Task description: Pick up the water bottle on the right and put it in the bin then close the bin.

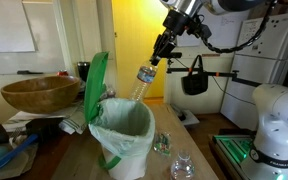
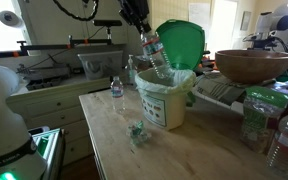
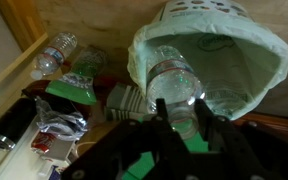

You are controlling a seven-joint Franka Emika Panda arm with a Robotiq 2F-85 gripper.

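Observation:
My gripper needs to move a little farther over the bin's opening (image 1: 124, 117) (image 3: 219, 62) next and let go of the water bottle's neck end there, because the water bottle's base already points inside the bag.
My gripper (image 1: 162, 52) is shut on the neck end of the water bottle (image 1: 142, 80), a slim clear plastic bottle. It hangs tilted, its base just over the rim of the bin (image 1: 124, 135). The bin is lined with a pale whitish-green bag, and its bright green lid (image 1: 96, 85) stands open. In the other exterior view the gripper (image 2: 139, 28) holds the bottle (image 2: 155, 58) above the bin (image 2: 165, 98), with the lid (image 2: 182, 44) up behind it. In the wrist view the fingers (image 3: 179, 112) clamp the bottle (image 3: 174, 78), which points into the bin's mouth (image 3: 239, 45).
A large wooden bowl (image 1: 39, 93) sits beside the bin, also seen in an exterior view (image 2: 252, 65). A short clear bottle and a crumpled green wrapper are on the wooden table in front of the bin. Another bottle (image 3: 54, 55) and clutter lie beside it.

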